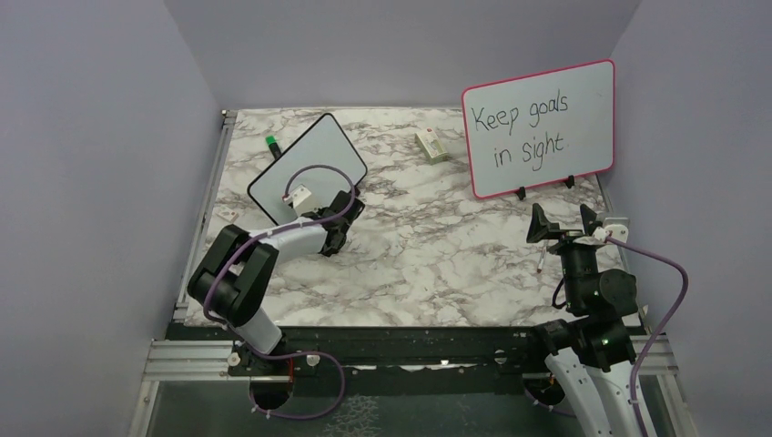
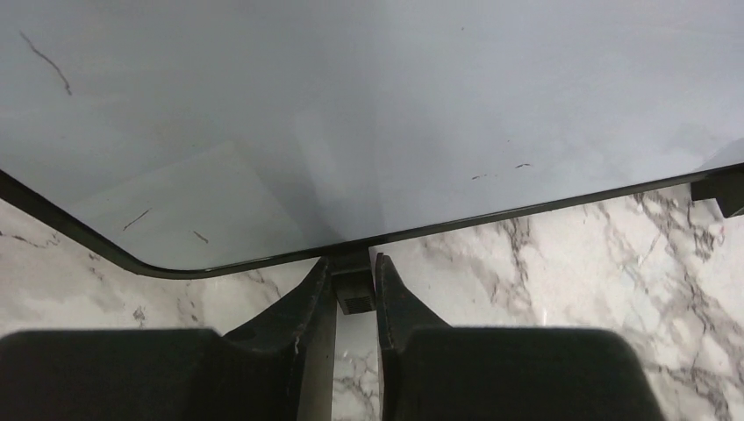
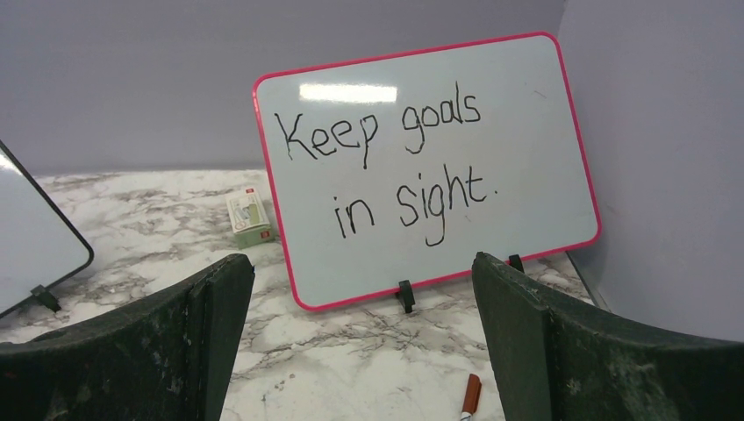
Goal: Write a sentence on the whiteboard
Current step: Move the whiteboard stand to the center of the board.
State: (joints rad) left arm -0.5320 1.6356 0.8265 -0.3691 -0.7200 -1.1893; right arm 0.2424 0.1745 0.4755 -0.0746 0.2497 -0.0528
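Observation:
Next, my left gripper should move the whiteboard by its foot back and to the right in the top view, over the table's open middle, before letting go, as the whiteboard is still too far to the left.
The whiteboard [image 1: 305, 159], black-framed with rounded corners, stands tilted at the back left on the marble table [image 1: 428, 255]. Its face [image 2: 368, 114] carries only faint stray marks, and no sentence shows on it. My left gripper [image 1: 350, 202] is at the board's lower edge. In the left wrist view its jaws [image 2: 354, 263] press both sides of one small black foot [image 2: 354, 294] under the frame. My right gripper [image 1: 564, 221] hovers wide open at the right, holding nothing. A red-capped marker [image 3: 471, 395] lies on the table just below it, also seen from above [image 1: 543, 264].
A larger pink-framed board [image 1: 537, 127] reading "Keep goals in sight" stands at the back right. A small white and green box [image 1: 432, 146] lies left of it. A green-capped object [image 1: 270, 144] sits behind the whiteboard. Another foot [image 2: 719, 189] shows at the frame's right.

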